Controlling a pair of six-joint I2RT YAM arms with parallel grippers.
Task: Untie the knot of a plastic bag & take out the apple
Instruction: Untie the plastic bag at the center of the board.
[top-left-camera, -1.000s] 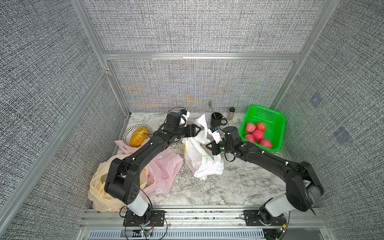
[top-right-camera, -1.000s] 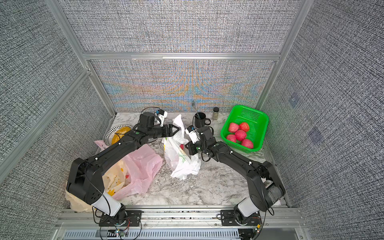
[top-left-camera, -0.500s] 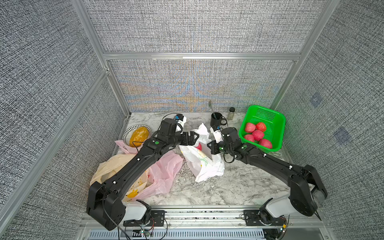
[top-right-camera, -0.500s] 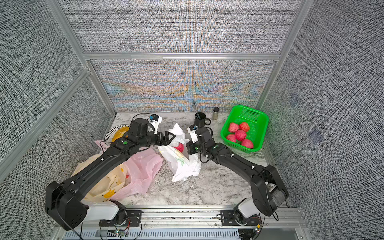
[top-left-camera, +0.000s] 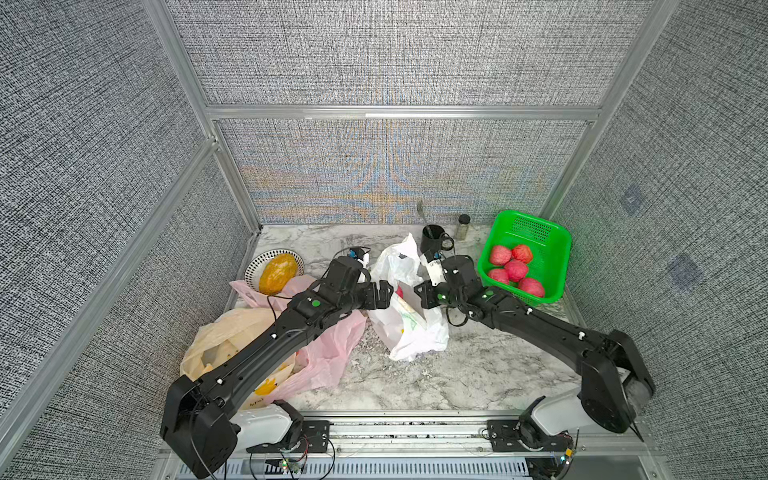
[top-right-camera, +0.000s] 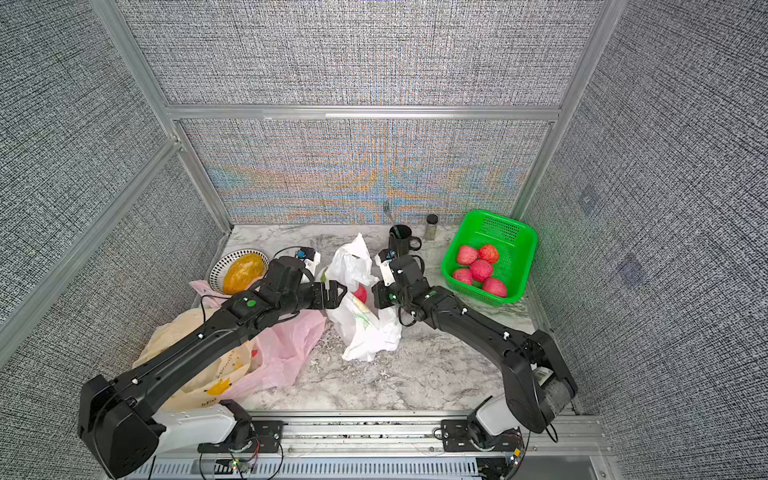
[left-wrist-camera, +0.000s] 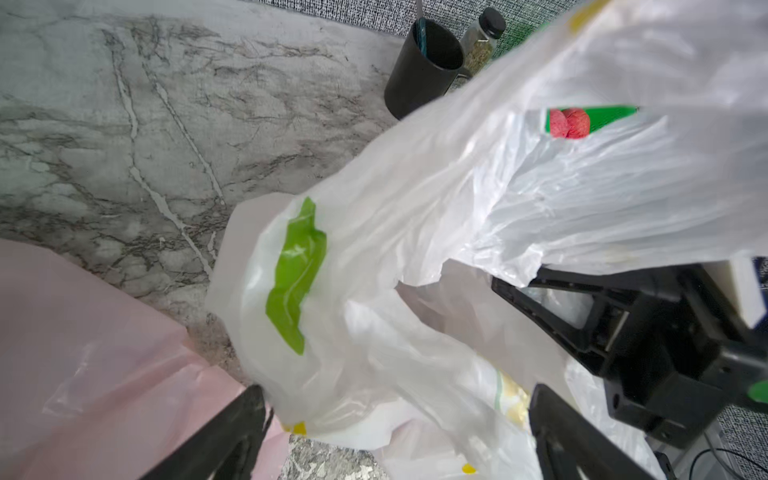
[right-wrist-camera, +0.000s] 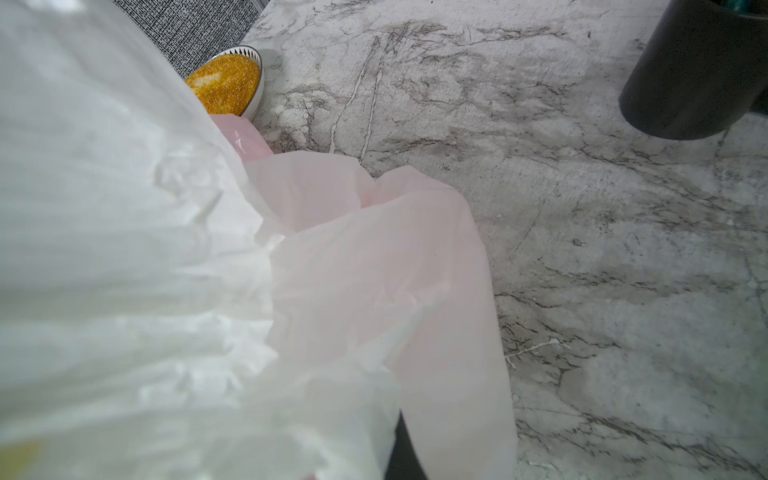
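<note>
Film still crowds the red apple, so my right gripper must pull the held edge down toward the green basket and let go over bare tabletop.
The white plastic bag (top-left-camera: 409, 332) (top-right-camera: 365, 328) lies crumpled mid-table with its mouth gaping. A red apple (top-left-camera: 400, 292) (top-right-camera: 360, 293) shows inside the mouth in both top views. No knot shows in any view. My left gripper (top-left-camera: 386, 294) (top-right-camera: 338, 293) is open at the bag's left side, just short of the apple. In the left wrist view its fingers (left-wrist-camera: 232, 432) stand wide apart with loose bag film (left-wrist-camera: 374, 332) between them. My right gripper (top-left-camera: 420, 293) (top-right-camera: 376, 297) is shut on the bag's right edge and holds it up; film covers it in the right wrist view.
A green basket (top-left-camera: 540, 226) with several red apples stands back right. A black mug (top-left-camera: 432, 239) and a small jar (top-left-camera: 463, 226) stand behind the bag. A plate (top-left-camera: 253, 268) with a yellow fruit sits back left, and pink (top-left-camera: 328, 345) and yellow bags (top-left-camera: 220, 345) lie under the left arm.
My left gripper let go of the bag's top, opened wide and came down and nearer to the bag's left side. The bag mouth sagged open and the apple came into view. The right gripper kept its hold.
</note>
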